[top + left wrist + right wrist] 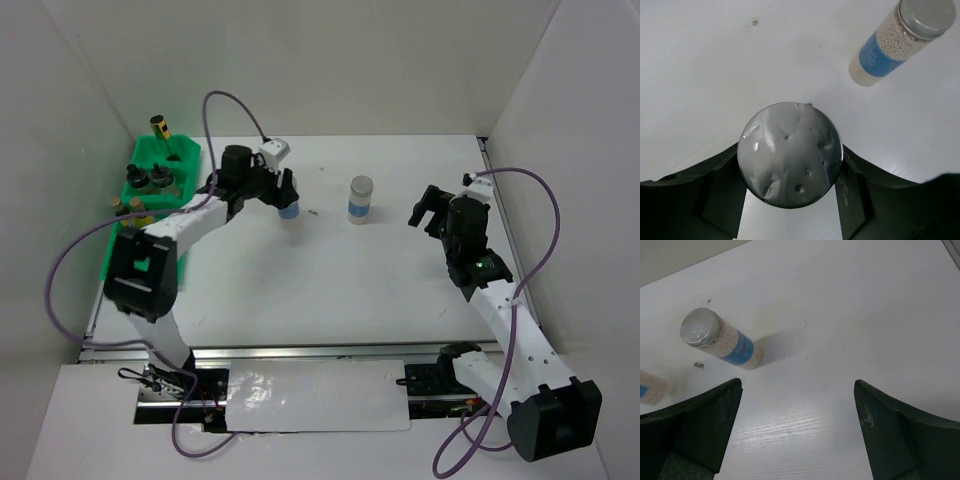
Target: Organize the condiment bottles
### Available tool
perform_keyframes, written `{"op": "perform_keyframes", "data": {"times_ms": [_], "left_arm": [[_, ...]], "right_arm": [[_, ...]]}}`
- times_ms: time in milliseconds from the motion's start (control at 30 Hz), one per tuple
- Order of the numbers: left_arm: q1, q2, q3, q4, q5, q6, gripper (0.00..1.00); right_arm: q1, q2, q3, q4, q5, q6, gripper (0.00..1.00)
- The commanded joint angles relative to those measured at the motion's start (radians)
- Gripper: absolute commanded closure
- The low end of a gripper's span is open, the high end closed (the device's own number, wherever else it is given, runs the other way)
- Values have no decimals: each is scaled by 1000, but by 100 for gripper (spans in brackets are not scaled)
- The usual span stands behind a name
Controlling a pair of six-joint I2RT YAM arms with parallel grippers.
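Note:
The tray's near end (142, 265) is clear of the bottles and lies to the left in the top view. My left gripper should move there next, go down and let go of the jar.
My left gripper (286, 196) is shut on a silver-lidded, blue-labelled jar (289, 209) at the table's middle left. In the left wrist view the gripper (790, 152) has its fingers (852, 175) pressed against both sides of the jar's dented lid (790, 145). I cannot tell whether the jar is lifted. A second such jar (360, 199) stands upright to its right; it also shows in the left wrist view (900, 42) and the right wrist view (722, 340). My right gripper (428, 215) is open and empty (796, 385), right of that jar. Several dark black-capped bottles (150, 180) stand in the tray.
The green compartment tray (185, 160) sits along the left wall, with a yellow-labelled bottle (160, 128) at its far end. A small speck of debris (313, 212) lies between the two jars. White walls close in the left, back and right sides.

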Motion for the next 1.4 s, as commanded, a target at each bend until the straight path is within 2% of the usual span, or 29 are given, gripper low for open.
{"op": "perform_keyframes", "data": {"times_ms": [0, 33, 67, 133, 167, 200, 367, 500, 633, 767, 967, 1367], "left_arm": [[35, -335, 12, -69, -164, -28, 48], [44, -336, 12, -123, -196, -28, 46], [54, -404, 35, -184, -237, -46, 46], [92, -490, 44, -400, -442, -112, 46], [92, -520, 44, -401, -443, -112, 46], [123, -546, 44, -476, -519, -149, 46], [242, -706, -92, -571, -702, -250, 45], [394, -764, -153, -607, -756, -336, 45], [555, -773, -177, -607, -779, -396, 45], [640, -753, -215, -548, -797, -444, 45], [674, -709, -308, -415, -941, -465, 45], [753, -641, -448, -167, -1017, -476, 46]], "right_arm": [[-2, 1, -19, 36, -23, 4, 0], [-2, 1, -20, 36, -32, 4, 0], [-2, 15, -20, 45, -41, 14, 0], [-2, 39, -20, 54, -81, 14, 0], [-2, 40, -20, 54, -81, 14, 0], [-2, 49, -20, 67, -96, 14, 0], [-2, 70, -10, 85, -112, 14, 0], [-2, 81, -1, 85, -121, 4, 0], [-2, 92, -1, 85, -121, 4, 0], [-2, 115, -1, 94, -121, 4, 0], [-2, 133, -1, 103, -100, 4, 0], [-2, 144, -49, 122, -52, 32, 0]]}}
